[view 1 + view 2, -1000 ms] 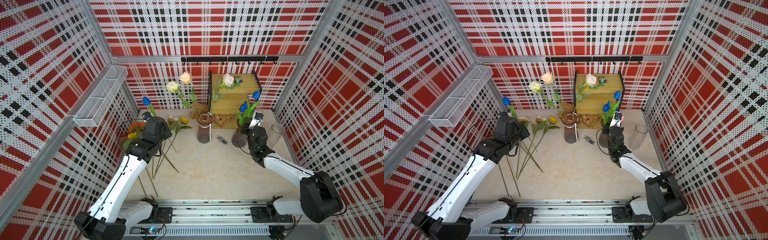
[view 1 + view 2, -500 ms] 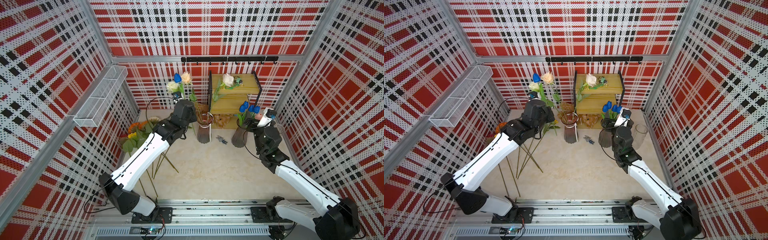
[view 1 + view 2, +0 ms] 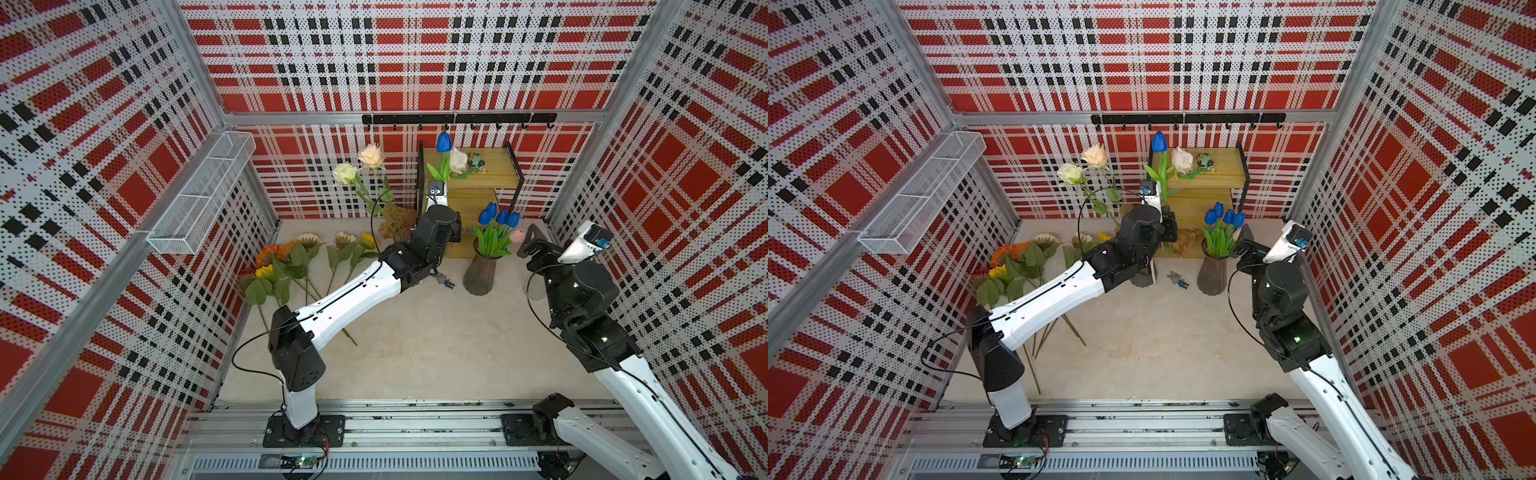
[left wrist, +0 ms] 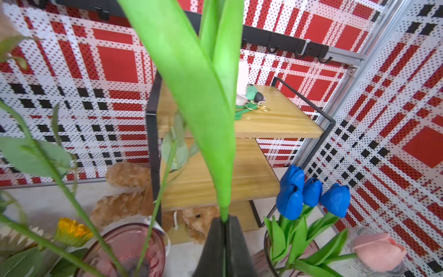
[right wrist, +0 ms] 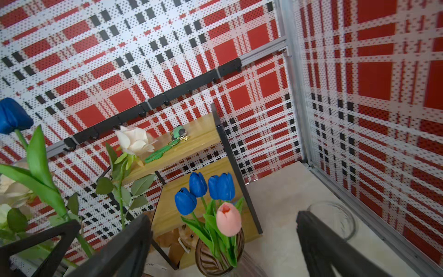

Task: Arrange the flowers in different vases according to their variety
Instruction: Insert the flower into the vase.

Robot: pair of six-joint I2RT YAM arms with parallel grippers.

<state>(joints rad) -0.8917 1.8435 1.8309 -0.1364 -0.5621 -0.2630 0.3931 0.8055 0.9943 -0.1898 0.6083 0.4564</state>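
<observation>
The blue tulip goes over the smoky ribbed vase's opening next, and my left gripper lowers to release its green stem, because matching blue tulips stand there.
My left gripper (image 4: 225, 219) is shut on the green stem of a blue tulip (image 3: 444, 141), held upright in front of the shelf. My right gripper (image 5: 223, 214) stands open and empty, just right of the smoky ribbed vase (image 3: 480, 274) that holds four blue tulips (image 5: 203, 189) and a leaning pink tulip (image 5: 229, 219). Cream roses (image 3: 345, 172) rise from the pink vase (image 4: 124, 247), which the left arm mostly hides in both top views. The clear vase (image 5: 335, 220) stands empty by the right wall. Several sunflowers (image 3: 291, 257) lie on the table at the left.
A wooden shelf with a black frame (image 3: 478, 183) stands against the back wall, with a green keychain on top and brown plush toys (image 4: 124, 175) beside and under it. A small toy figure (image 3: 448, 284) lies between the vases. A white wire basket (image 3: 203, 195) hangs on the left wall.
The left arm has carried the blue tulip from the left side to the middle, in front of the shelf. The right gripper has opened, left a blue tulip in the smoky vase and drawn back rightward.
</observation>
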